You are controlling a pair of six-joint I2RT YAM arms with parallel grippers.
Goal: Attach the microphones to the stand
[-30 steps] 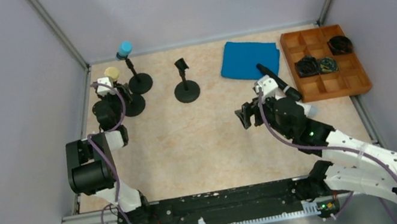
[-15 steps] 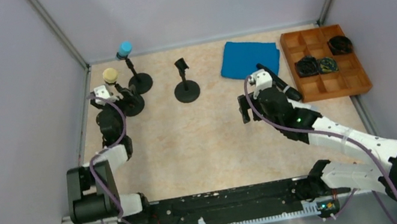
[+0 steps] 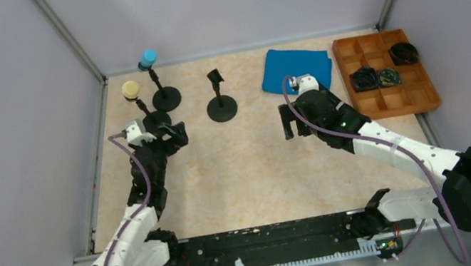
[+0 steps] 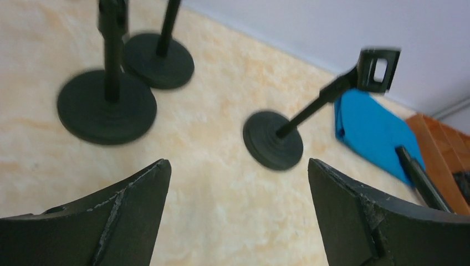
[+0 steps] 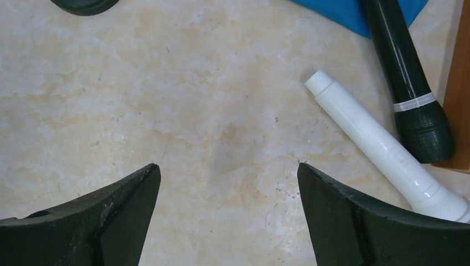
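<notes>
The robot's left gripper needs to go right in the top view next, across to the third stand with its empty clip, onto the stand's neck below that clip [image 3: 216, 88] [image 4: 336, 89].
The light blue microphone [image 3: 148, 57] and the cream microphone [image 3: 131, 89] each sit on top of a black stand at the back left. A third stand [image 3: 221, 106] holds nothing in its clip [image 4: 379, 64]. The white microphone [image 5: 382, 144] and the black microphone [image 5: 407, 83] lie flat on the table, the black one partly on the blue cloth. My left gripper [image 3: 172, 138] is open and empty, just in front of the cream microphone's stand base [image 4: 107, 106]. My right gripper [image 5: 227, 166] is open over bare table, left of the white microphone.
A blue cloth [image 3: 295, 69] lies at the back right. Beside it stands a wooden compartment tray [image 3: 389, 98] with dark coiled items in it. Grey walls close the table on the left, back and right.
My left gripper opened, let go of the cream microphone on its stand and drew back towards me. My right gripper opened wider and moved towards the back, near the lying microphones.
</notes>
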